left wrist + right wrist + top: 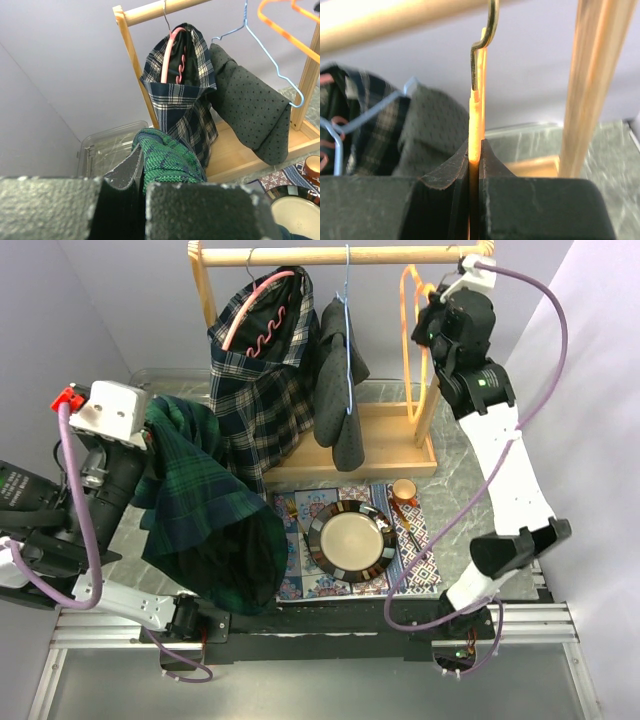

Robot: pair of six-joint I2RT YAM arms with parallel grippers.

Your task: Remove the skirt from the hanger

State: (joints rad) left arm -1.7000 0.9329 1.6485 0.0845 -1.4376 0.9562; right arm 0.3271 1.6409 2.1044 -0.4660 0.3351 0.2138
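Observation:
I will move my right gripper to the left in the top view next, to the rod's bare part (402,255), and free the hanger, because its skirt (205,515) is already off.
The dark green plaid skirt (205,515) hangs free of any hanger, draped from my left gripper (152,432) down beside the left arm to the table's front edge. In the left wrist view that gripper (142,172) is shut on a fold of the skirt (170,160). The bare orange hanger (411,350) hangs by its hook from the wooden rod (340,254) at the right end. My right gripper (432,328) is shut on it. In the right wrist view the hanger (476,110) runs straight up from between the closed jaws of that gripper (474,156).
On the rod also hang a navy plaid garment (262,390) on a pink hanger (255,305) and a grey dotted garment (340,390) on a blue wire hanger (347,310). A plate (350,540) and small cup (404,490) sit on a patterned mat. A clear bin (107,147) stands back left.

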